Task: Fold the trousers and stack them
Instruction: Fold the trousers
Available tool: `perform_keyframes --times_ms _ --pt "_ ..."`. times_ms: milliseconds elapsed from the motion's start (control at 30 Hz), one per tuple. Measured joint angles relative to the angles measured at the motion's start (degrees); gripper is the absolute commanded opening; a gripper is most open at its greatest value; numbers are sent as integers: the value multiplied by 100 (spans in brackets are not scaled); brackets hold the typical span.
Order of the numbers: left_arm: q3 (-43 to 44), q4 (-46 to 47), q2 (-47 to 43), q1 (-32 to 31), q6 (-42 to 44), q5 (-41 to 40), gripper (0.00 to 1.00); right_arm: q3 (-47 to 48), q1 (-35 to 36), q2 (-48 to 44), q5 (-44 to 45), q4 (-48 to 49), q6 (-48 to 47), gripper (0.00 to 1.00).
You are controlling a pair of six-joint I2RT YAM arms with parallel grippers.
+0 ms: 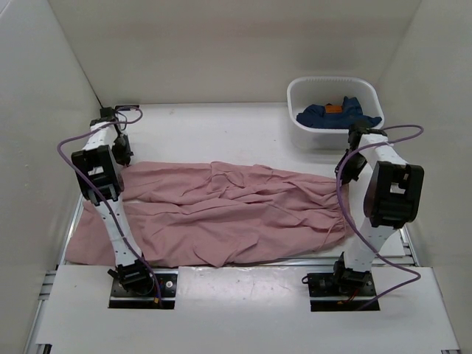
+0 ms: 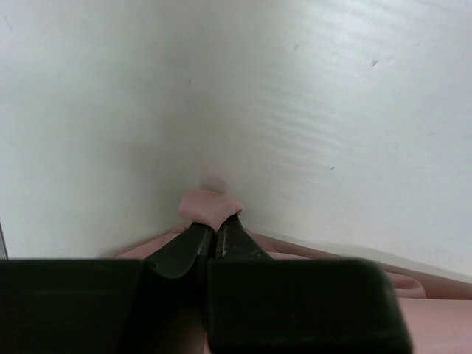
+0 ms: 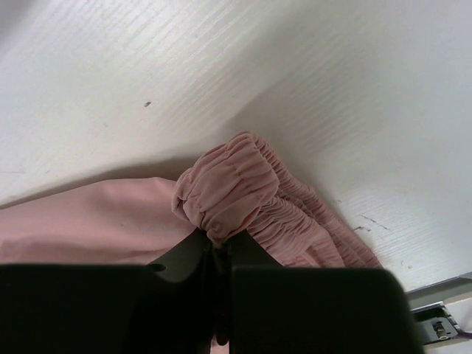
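The waistband's near corner [image 1: 342, 230] is uncovered back of my right gripper, so my right gripper will next raise the pinch, bring it back toward that corner and let it go while still raised.
The dusty-pink trousers [image 1: 221, 214] lie spread lengthwise across the table, legs to the left, gathered waistband to the right. My left gripper [image 1: 122, 153] is at the far left corner of the cloth. In the left wrist view it [image 2: 214, 227] is shut on a small pinch of pink leg fabric [image 2: 209, 206]. My right gripper [image 1: 346, 168] is at the far right corner. In the right wrist view it [image 3: 219, 243] is shut on a bunched fold of the elastic waistband [image 3: 228, 184]. Both pinches are held close to the tabletop.
A white tub [image 1: 333, 110] stands at the back right, holding a dark navy garment [image 1: 335, 116] with an orange tag. White walls [image 1: 37, 110] enclose the table left, right and behind. The trousers' near left corner reaches the table's metal rail [image 1: 70, 228].
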Motion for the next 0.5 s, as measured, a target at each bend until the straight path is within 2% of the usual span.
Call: perform_keyframes --times_ms 200,300,500 --pt "-345 -175 -313 7 15 -190 14 308 0 -369 22 -199 -114 0" --pt "-393 -291 -741 7 17 -264 14 520 -7 -715 15 -280 -199 0" --pt "-575 -221 -3012 2 15 -476 14 527 -118 -1681 9 -378 -494 0"
